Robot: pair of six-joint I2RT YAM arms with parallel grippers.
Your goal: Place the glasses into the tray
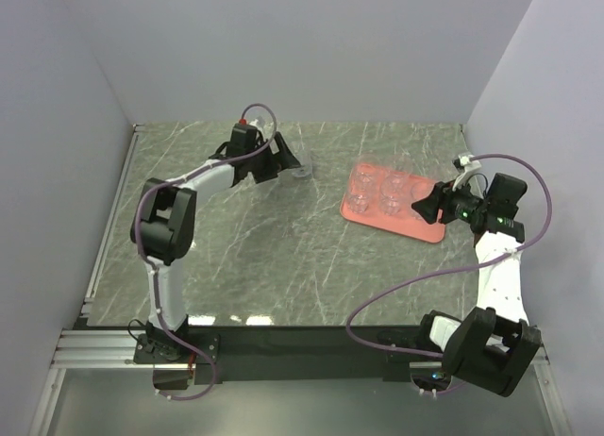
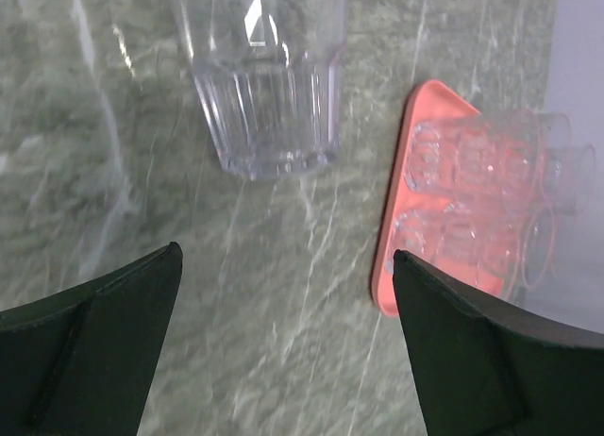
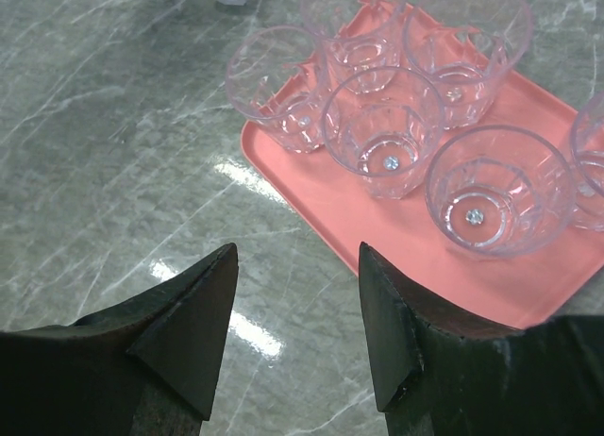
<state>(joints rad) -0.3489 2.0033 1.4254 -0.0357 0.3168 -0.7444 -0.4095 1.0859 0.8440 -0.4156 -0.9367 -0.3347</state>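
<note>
The lone glass's lower body (image 1: 303,168) (image 2: 273,120) is beyond both fingers of my open left gripper. I will move the gripper down and to the right in the top view to bring it around the glass there.
The salmon-pink tray (image 1: 427,230) lies at the right of the table with several clear glasses (image 1: 393,204) standing in it. In the right wrist view the tray (image 3: 377,238) holds several upright glasses (image 3: 382,129). One lone glass (image 1: 301,162) stands on the table at the back centre. It shows close up in the left wrist view (image 2: 264,87), just ahead of my left gripper (image 2: 285,252), which is open and empty. My left gripper (image 1: 281,162) is beside that glass. My right gripper (image 1: 422,208) is open and empty at the tray's near right edge (image 3: 297,249).
The table is grey marble-patterned (image 1: 274,257), closed in by pale walls at the left, back and right. The tray also shows at the right in the left wrist view (image 2: 411,134), close to the right wall.
</note>
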